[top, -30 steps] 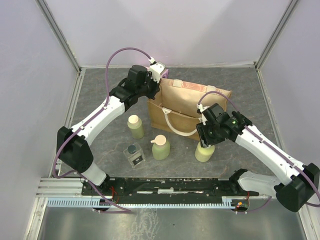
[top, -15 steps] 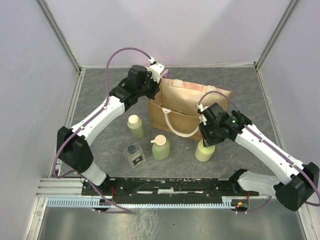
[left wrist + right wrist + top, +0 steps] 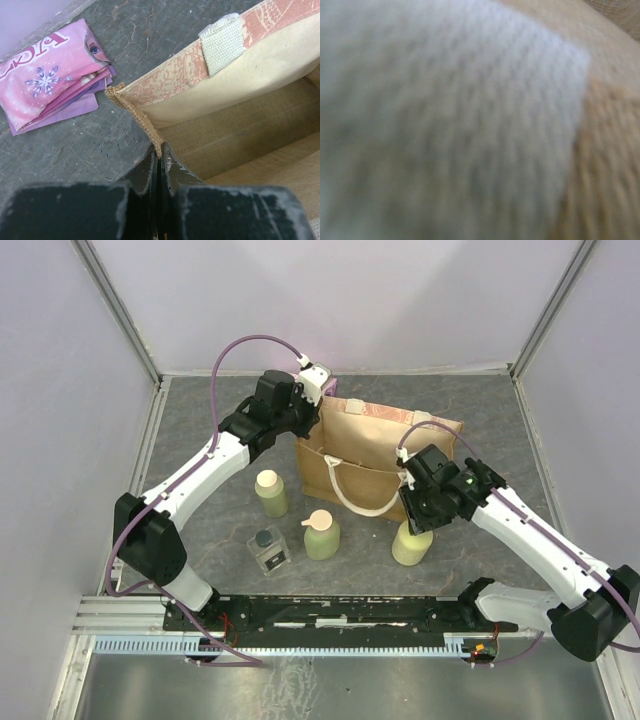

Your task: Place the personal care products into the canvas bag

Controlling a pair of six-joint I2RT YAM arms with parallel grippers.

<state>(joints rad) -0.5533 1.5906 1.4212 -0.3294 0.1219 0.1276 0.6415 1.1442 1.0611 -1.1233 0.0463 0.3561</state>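
The bag's opening (image 3: 389,448) is farther outward than the bottle. My right gripper will lift the bottle outward over the bag's near rim, then lower it inside and let go.
The canvas bag (image 3: 385,445) stands open at mid table. My left gripper (image 3: 318,422) is shut on its left rim corner; the left wrist view shows the jaws (image 3: 160,152) pinching the frayed rim, with the bag's inside (image 3: 240,115) beyond. My right gripper (image 3: 412,518) sits on top of a yellow-green bottle (image 3: 412,545) at the bag's front right. Its fingers and the bottle's cap are hidden. The right wrist view is filled by the blurred cream handle (image 3: 445,125). A capped bottle (image 3: 270,493), a pump bottle (image 3: 321,534) and the clear square bottle (image 3: 268,549) stand left of it.
A pink printed packet (image 3: 50,80) lies on the grey table behind the bag's left corner. Metal frame posts and pale walls close in the back and sides. The arm bases' rail (image 3: 330,612) runs along the near edge.
My right gripper and the yellow-green bottle under it have shifted slightly to the right together. The left arm and the bag have not moved.
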